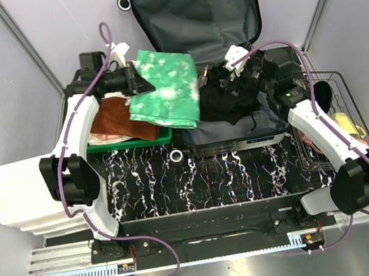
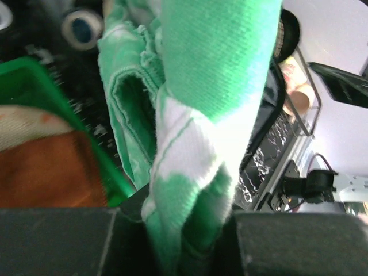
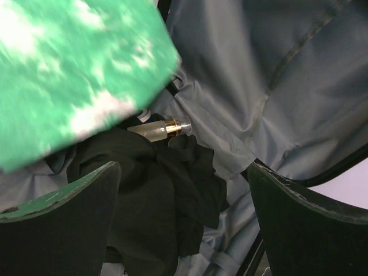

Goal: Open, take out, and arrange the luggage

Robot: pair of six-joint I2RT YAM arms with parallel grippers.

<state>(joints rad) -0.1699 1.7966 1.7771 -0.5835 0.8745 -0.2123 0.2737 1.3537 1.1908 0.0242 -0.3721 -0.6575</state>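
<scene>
My left gripper will next move toward the green bin's end away from the luggage and then bring the cloth down, because the cloth reaches over the luggage.
The luggage lies open at the back middle, its dark grey lined lid raised. My left gripper is shut on a green and white cloth and holds it above the green bin's right edge; the cloth covers the middle of the left wrist view. My right gripper is open over a black garment in the luggage. In the right wrist view the black garment lies between my fingers, with a small glass bottle beside it on the grey lining.
A green bin at the left holds a brown cloth. A white drawer unit stands at the far left. A wire basket with items stands at the right. A white wheel shows at the luggage's front.
</scene>
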